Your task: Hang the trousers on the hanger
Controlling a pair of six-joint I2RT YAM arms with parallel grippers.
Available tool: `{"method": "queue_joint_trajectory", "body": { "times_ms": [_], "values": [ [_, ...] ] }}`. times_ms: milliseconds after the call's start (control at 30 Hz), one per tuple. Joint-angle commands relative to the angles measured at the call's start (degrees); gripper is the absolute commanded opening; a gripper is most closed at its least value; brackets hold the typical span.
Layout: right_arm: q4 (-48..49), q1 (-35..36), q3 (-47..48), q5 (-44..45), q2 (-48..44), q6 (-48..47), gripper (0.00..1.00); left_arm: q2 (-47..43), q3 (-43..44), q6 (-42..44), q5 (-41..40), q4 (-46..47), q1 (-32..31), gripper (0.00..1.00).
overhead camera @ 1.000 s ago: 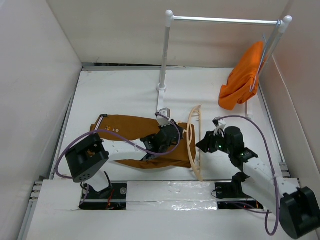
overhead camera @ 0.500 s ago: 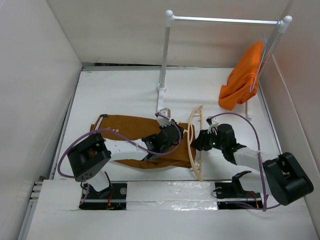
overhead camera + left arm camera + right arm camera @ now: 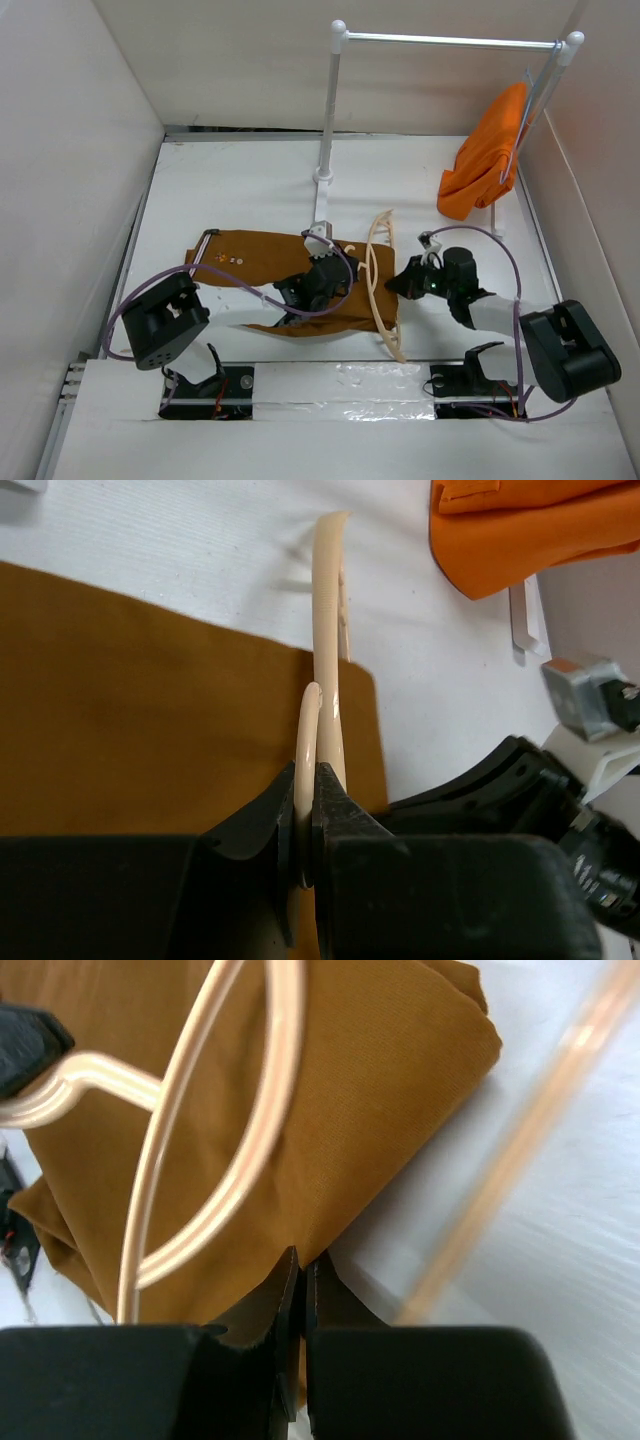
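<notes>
The edge of the trousers goes to the right in the top view over the bare tabletop next, and my right gripper releases it, as little cloth shows past the hanger [image 3: 376,262].
The rust-brown trousers [image 3: 250,262] lie folded on the white table, left of centre. The pale beige hanger [image 3: 376,262] stands on edge along their right end. My left gripper [image 3: 335,272] reaches over the trousers; in the left wrist view it [image 3: 308,770] is shut on a thin beige part of the hanger [image 3: 328,630], above the trousers [image 3: 150,710]. My right gripper [image 3: 398,283] sits just right of the hanger. In the right wrist view it [image 3: 303,1258] is shut on the edge of the trousers [image 3: 380,1080], with the hanger [image 3: 270,1090] curving above.
A white clothes rack stands at the back, its post [image 3: 328,110] behind the hanger and its rail [image 3: 450,41] running right. An orange garment [image 3: 485,165] hangs from the rail's right end. White walls close in the table on the left, back and right.
My right gripper has moved left to the trousers' edge and shut there. The left gripper and the hanger have shifted slightly left.
</notes>
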Motion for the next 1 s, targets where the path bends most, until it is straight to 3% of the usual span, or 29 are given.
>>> {"method": "queue_joint_trajectory", "body": {
  "times_ms": [0,167,367,633,700,800,967],
  "values": [
    [-3.3,-4.4,1.2,-0.5,-4.7,-3.4,0.00,-4.1,-3.9,4.5,-2.2,-5.8,1.3,0.00],
    [-12.2,-12.9,3.8,-4.1,-12.2,-7.1,0.00,-8.0,-8.5,7.1,-1.2,-7.1,3.1,0.00],
    [-11.7,-18.7,6.4,-6.9,-14.6,-3.9,0.00,-10.1,-9.6,9.7,-0.2,-9.9,3.1,0.00],
    [-10.7,-17.8,17.4,-5.5,-3.7,-3.7,0.00,-13.0,-9.4,15.8,4.3,-10.4,3.1,0.00],
    [-10.0,-17.8,17.7,-6.4,-3.2,-3.4,0.00,-13.1,-6.9,14.2,-0.5,-14.8,2.0,0.00],
    [-12.9,-19.9,15.3,-3.6,-8.0,-4.5,0.00,-15.3,-6.8,12.7,-4.6,-18.4,2.0,0.00],
    [-19.1,-24.7,10.9,-3.4,-16.0,-8.3,0.00,-20.6,-10.0,14.0,-4.2,-18.7,6.3,0.00]
  ]
}}
